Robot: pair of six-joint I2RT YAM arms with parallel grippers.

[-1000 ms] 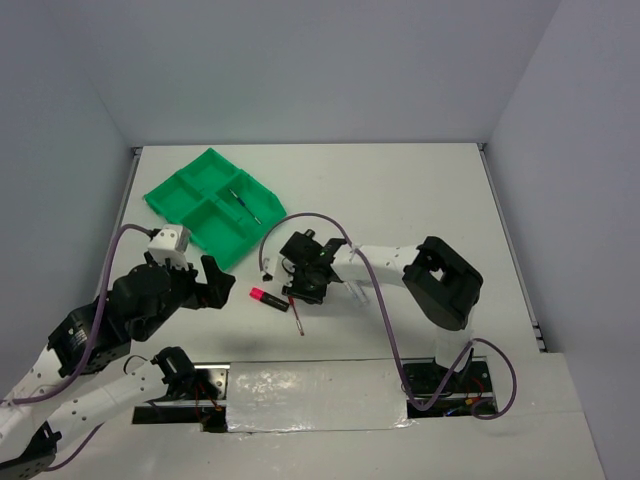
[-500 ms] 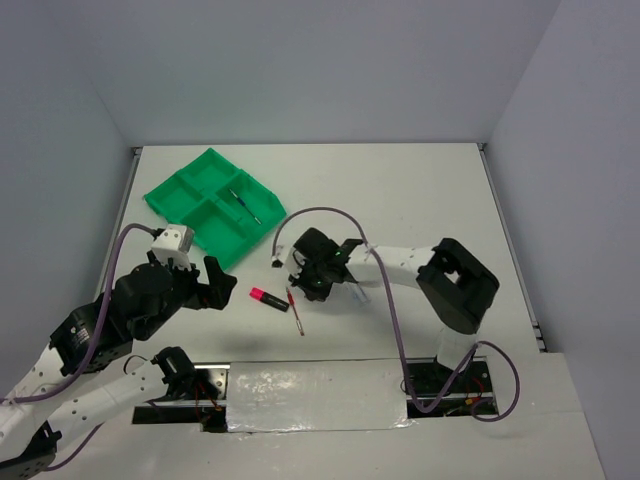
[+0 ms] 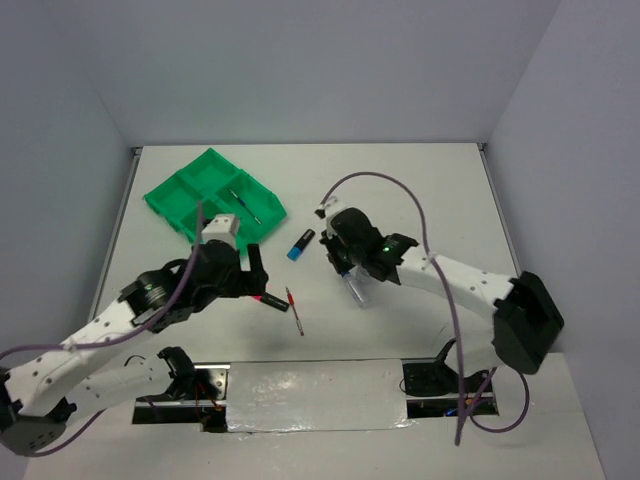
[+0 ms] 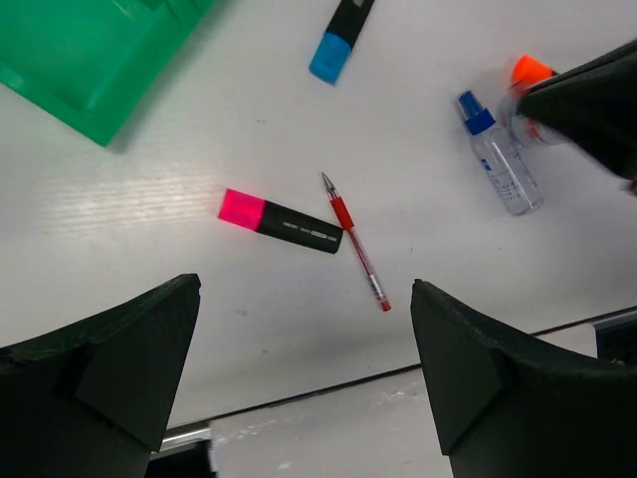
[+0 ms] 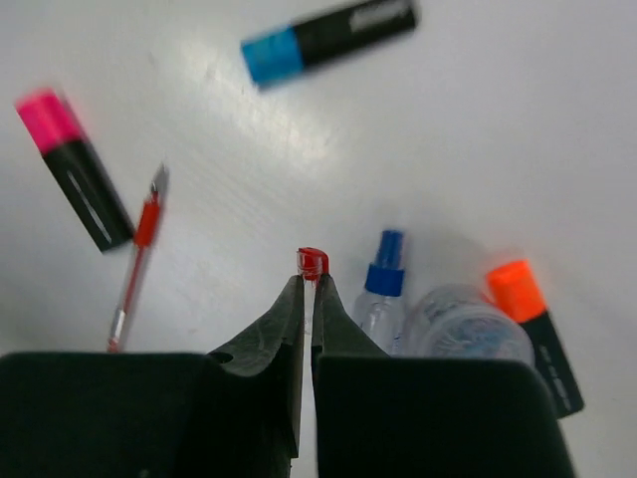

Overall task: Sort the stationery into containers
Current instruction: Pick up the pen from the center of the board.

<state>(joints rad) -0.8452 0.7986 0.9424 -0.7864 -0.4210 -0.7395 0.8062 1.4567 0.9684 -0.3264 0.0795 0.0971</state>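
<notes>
Next, my left gripper shifts across and down, since the rear of the red pen's body, clear of the pink highlighter, lies below it, to its right in the top view.
My right gripper (image 5: 309, 282) is shut on a thin clear pen with a red end (image 5: 312, 262), held above the table. Below it lie a blue-capped clear tube (image 5: 383, 284), the clear tape roll (image 5: 468, 334) and an orange highlighter (image 5: 532, 329). My left gripper (image 4: 304, 378) is open and empty, hovering over the pink highlighter (image 4: 281, 221) and a red pen (image 4: 355, 242) lying beside it. A blue highlighter (image 3: 300, 245) lies between the green tray (image 3: 175, 195) and my right gripper (image 3: 338, 258). A blue pen (image 3: 243, 205) lies in the tray's right compartment.
The tray sits at the far left of the table, close behind my left gripper (image 3: 252, 270). The table's near edge and a taped metal strip (image 3: 310, 395) lie just in front of the red pen. My right arm's purple cable (image 3: 400, 190) arcs over the table.
My left arm has swung forward and right, over the pink highlighter. My right gripper has moved right and away from the red pen, uncovering the blue highlighter.
</notes>
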